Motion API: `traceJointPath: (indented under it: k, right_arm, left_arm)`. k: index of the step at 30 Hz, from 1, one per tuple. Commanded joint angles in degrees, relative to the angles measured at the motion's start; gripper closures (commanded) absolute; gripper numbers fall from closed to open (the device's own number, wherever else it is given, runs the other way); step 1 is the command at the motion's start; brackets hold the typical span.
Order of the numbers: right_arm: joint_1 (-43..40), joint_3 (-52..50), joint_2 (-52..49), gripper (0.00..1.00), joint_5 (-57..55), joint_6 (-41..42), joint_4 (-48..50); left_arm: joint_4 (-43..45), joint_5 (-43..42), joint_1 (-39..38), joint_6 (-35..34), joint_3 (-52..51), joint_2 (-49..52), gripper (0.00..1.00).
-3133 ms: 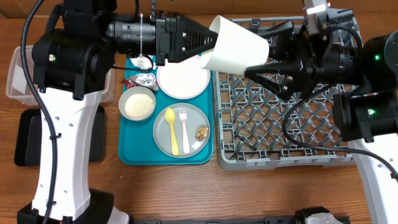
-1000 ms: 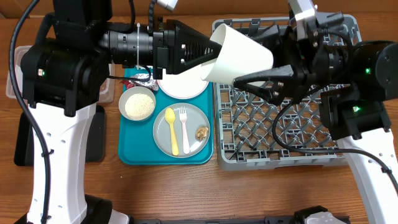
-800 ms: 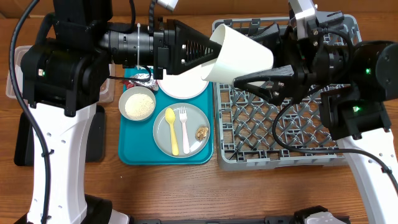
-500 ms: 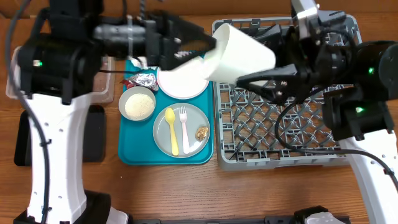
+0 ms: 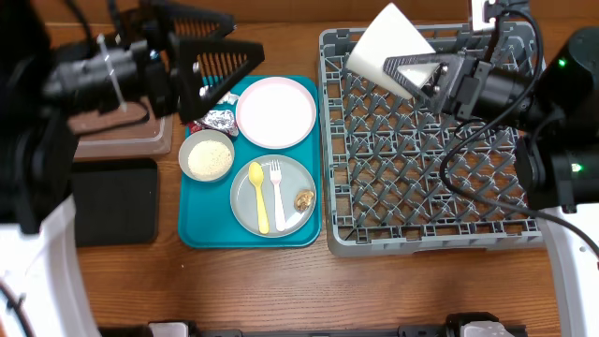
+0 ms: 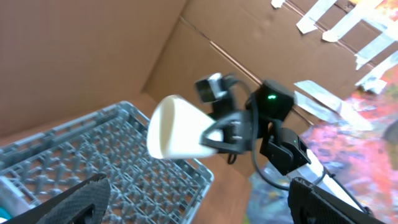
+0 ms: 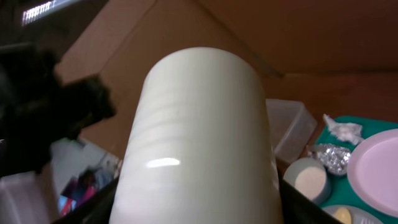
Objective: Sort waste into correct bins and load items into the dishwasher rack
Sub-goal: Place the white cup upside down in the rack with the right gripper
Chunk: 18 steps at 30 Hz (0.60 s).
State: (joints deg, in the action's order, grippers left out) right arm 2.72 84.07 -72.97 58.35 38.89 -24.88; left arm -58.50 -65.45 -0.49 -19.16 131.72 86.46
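Note:
The rack's near wires stand empty below the cup (image 5: 384,42), nearer my base. My right gripper will move back and down to release the cup among them.
My right gripper (image 5: 412,67) is shut on the small white cup (image 5: 384,42), holding it tilted in the air above the far left part of the grey dishwasher rack (image 5: 430,159). The cup (image 7: 199,137) fills the right wrist view and shows in the left wrist view as well (image 6: 180,127). My left gripper (image 5: 245,32) is open and empty, apart from the cup, above the teal tray's far edge. On the tray lie a white plate (image 5: 274,112), a bowl (image 5: 206,156) of rice, foil (image 5: 220,120), and a grey plate (image 5: 290,178) with a yellow spoon (image 5: 256,192), white fork (image 5: 277,192) and brown lump (image 5: 304,199).
The clear tub (image 5: 112,140) sits at the far left, partly under my left arm, with the black tray (image 5: 112,201) in front of it. A crumpled paper wrapper (image 7: 342,129) lies beside the foil. Cardboard walls stand behind the table.
My left gripper has opened, let go of the cup and pulled back to the left. The right gripper now holds the cup alone and has carried it toward the rack's far side.

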Motion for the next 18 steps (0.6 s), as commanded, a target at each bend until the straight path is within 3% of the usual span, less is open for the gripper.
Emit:
traceJointPath:
  k: [1, 4, 9, 18]
  right_arm:
    - [-0.22, 0.66, 0.83, 0.57, -21.09, -4.50, -9.70]
    - [-0.22, 0.66, 0.83, 0.57, -38.47, -6.60, -21.97]
    - [-0.22, 0.66, 0.83, 0.57, -57.79, -6.60, -35.78]
    - [-0.24, 0.63, 0.55, 0.57, -70.84, -5.90, -53.09]
  left_arm:
    - [-1.40, 8.63, 0.20, 0.98, 0.24, -4.13, 0.03]
    - [-4.85, 13.94, 0.20, 2.08, 0.24, -5.62, 0.02]
    - [-12.31, 22.49, 0.13, 3.96, 0.24, -5.77, 0.03]
    - [-25.99, 41.92, -0.02, 4.37, 0.22, -5.25, 0.12]
